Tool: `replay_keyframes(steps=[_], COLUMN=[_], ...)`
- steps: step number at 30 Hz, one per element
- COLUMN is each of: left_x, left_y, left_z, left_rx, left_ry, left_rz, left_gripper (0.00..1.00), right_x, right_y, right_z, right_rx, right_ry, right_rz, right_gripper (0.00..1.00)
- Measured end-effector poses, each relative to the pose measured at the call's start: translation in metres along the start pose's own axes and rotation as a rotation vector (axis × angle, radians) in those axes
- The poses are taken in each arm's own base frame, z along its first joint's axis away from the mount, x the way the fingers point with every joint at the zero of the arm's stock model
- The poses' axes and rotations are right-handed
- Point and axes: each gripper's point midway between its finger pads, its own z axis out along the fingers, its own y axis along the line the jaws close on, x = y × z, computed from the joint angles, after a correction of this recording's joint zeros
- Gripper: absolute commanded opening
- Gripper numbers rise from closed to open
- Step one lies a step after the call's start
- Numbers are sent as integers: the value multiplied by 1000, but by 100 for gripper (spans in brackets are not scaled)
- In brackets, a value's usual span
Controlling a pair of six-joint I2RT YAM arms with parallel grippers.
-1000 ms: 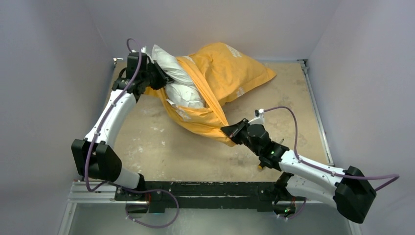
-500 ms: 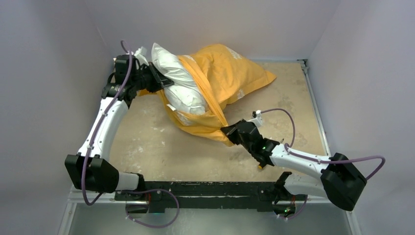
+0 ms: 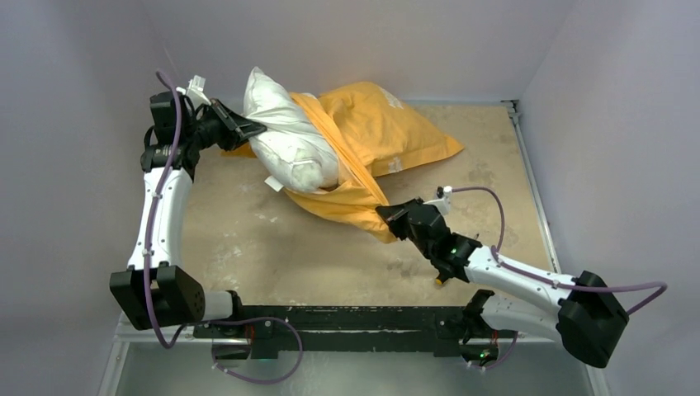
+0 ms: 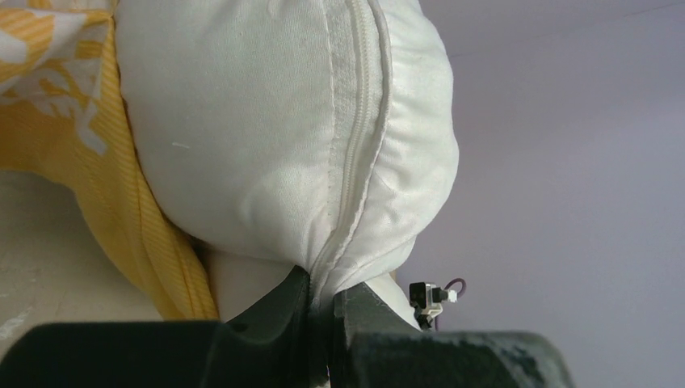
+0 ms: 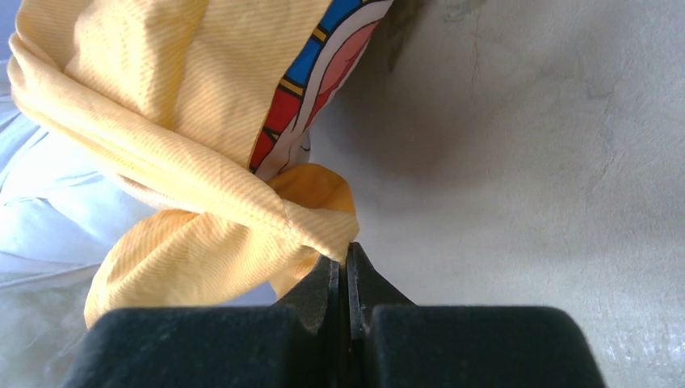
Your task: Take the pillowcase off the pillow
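My left gripper moves back and down toward the bare table beside the pillow next and releases the pillow's white fold, as this pillow end sticks out of the pillowcase [image 3: 376, 128].
The white pillow [image 3: 289, 136] sticks partway out of the orange-yellow pillowcase [image 3: 376, 128] at the back of the table. My left gripper [image 3: 248, 129] is shut on the pillow's zipped seam end [image 4: 347, 186], holding it up at the back left. My right gripper [image 3: 388, 216] is shut on the pillowcase's stretched hem [image 5: 266, 206] near the table's middle. A strip of coloured print [image 5: 323, 73] shows on the cloth in the right wrist view. The pillowcase [image 4: 121, 202] hangs beside and below the pillow in the left wrist view.
The tan, scuffed tabletop [image 3: 281, 256] lies between the arms. Grey walls [image 3: 74, 124] close in on the left, back and right. A metal rail [image 3: 528, 165] runs along the table's right edge. A small yellow item [image 3: 440, 282] lies under the right arm.
My left gripper has pulled the pillow's end up and to the left, drawing more white pillow out of the case. My right gripper keeps its grip on the hem, almost in place.
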Motion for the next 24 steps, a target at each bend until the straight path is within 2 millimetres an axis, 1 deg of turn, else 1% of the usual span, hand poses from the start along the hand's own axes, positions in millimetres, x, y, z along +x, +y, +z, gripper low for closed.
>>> replay_keyframes(steps=[3, 4, 5, 9, 11, 13, 16, 17, 18, 19, 22, 24], left_x=[6, 10, 14, 43, 61, 85, 115, 124, 132, 139, 157, 170], left_y=[-6, -7, -7, -5, -6, -6, -3, 1, 6, 12, 31, 44], left_z=[-5, -8, -10, -20, -22, -24, -29, -31, -33, -35, -38, -42], left_rx=[35, 46, 51, 70, 80, 86, 98, 99, 96, 89, 60, 35], left_ry=[9, 7, 5, 18, 36, 64, 110, 123, 134, 143, 174, 201], left_rz=[12, 20, 26, 65, 88, 123, 160, 167, 170, 171, 169, 169], left_gripper=[0, 0, 0, 0, 0, 0, 0, 0, 0, 0, 0, 0], right_x=[-4, -5, -5, -7, -11, -15, -25, -27, -32, -35, -39, -38], right_y=[1, 0, -1, -6, -1, 15, 56, 69, 87, 100, 137, 156], right_z=[-3, -3, -2, -3, -4, -9, -23, -28, -35, -40, -54, -60], right_rx=[-3, -2, 1, 15, 8, -29, -135, -166, -211, -243, -344, -402], right_ry=[-15, -19, -20, -23, -28, -33, -52, -57, -71, -77, -89, -85], right_rz=[-7, -20, -40, -153, -218, -287, -385, -405, -437, -457, -532, -589], right_gripper=[13, 18, 24, 47, 61, 73, 87, 91, 95, 98, 99, 99])
